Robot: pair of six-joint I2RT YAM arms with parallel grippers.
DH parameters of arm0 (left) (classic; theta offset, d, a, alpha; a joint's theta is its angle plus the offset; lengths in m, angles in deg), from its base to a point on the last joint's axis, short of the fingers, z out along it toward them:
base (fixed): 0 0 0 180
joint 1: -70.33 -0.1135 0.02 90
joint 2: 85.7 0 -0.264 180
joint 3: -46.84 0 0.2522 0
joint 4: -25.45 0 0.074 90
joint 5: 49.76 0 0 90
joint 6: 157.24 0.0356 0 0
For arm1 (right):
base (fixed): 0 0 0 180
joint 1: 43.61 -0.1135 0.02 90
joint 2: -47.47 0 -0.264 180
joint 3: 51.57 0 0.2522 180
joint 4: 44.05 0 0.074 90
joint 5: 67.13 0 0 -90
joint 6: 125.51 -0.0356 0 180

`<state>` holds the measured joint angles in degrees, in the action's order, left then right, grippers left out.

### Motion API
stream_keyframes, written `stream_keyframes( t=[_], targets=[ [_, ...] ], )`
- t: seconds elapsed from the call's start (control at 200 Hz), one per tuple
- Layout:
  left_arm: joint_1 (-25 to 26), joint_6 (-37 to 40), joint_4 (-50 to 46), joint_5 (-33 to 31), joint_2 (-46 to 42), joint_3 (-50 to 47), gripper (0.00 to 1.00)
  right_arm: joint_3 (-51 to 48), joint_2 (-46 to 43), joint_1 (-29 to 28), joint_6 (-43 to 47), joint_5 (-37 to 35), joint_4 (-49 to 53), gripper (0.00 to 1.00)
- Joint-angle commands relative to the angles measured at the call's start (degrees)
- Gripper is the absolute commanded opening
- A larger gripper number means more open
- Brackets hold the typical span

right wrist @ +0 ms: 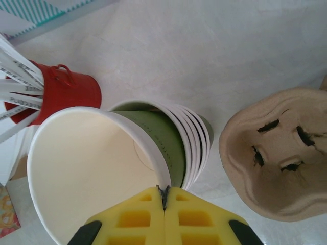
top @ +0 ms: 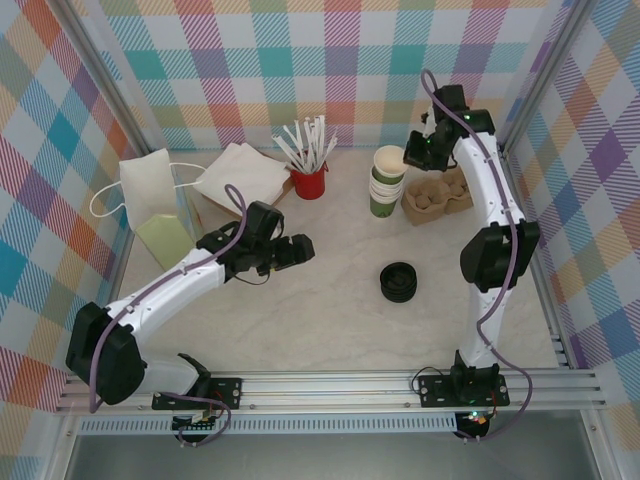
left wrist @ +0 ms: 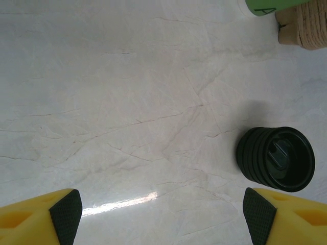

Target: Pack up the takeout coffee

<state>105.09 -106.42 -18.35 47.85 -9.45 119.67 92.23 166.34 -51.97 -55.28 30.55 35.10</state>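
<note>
The robot's right gripper will next bring the cup back and down onto the bare tabletop beside the black lids and let go of the cup's rim, since that spot is empty.
My right gripper [right wrist: 164, 193] is shut on the near rim of the takeout coffee cup [right wrist: 87, 163], a green paper cup with a cream inside. The cup sits tilted on top of the nested stack of like cups [right wrist: 198, 140]. From above, the same gripper [top: 415, 155] hangs over that cup [top: 390, 160] at the back right. Near the table's middle left, my left gripper [top: 300, 250] is open and holds nothing. In the left wrist view its jaws [left wrist: 163, 214] stand wide apart over bare table. A white paper bag [top: 150, 190] stands open at the back left.
A stack of black round lids [top: 398, 282] [left wrist: 276, 159] lies right of centre. The brown pulp cup carrier [top: 437, 195] [right wrist: 278, 153] sits right of the cup stack. A red mug of white sticks [top: 308, 182] [right wrist: 64, 92] and a stack of white napkins [top: 240, 175] are at the back.
</note>
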Motion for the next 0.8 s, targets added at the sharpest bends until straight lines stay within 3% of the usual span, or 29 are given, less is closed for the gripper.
stream_keyframes(
  t=[0.0,0.315,0.59,0.795],
  targets=[
    [0.64,0.86,-1.16,-2.15,-3.18,1.24,0.85,2.98,-4.41,-0.42,1.53,-0.18,3.44,0.05],
    [0.65,-0.24,-0.31,-6.59,-10.06,-2.24,0.86,-2.03,-17.08,-4.15,1.46,-0.79,4.43,0.05],
    [0.66,-2.17,0.15,-8.51,-15.31,-5.53,0.88,-28.11,-31.31,-15.24,-4.3,1.34,-6.96,0.05],
    [0.65,-2.59,-1.91,-9.2,-17.74,-6.67,0.89,-45.43,-33.45,-23.13,-8.49,-0.31,-17.08,0.05]
  ],
)
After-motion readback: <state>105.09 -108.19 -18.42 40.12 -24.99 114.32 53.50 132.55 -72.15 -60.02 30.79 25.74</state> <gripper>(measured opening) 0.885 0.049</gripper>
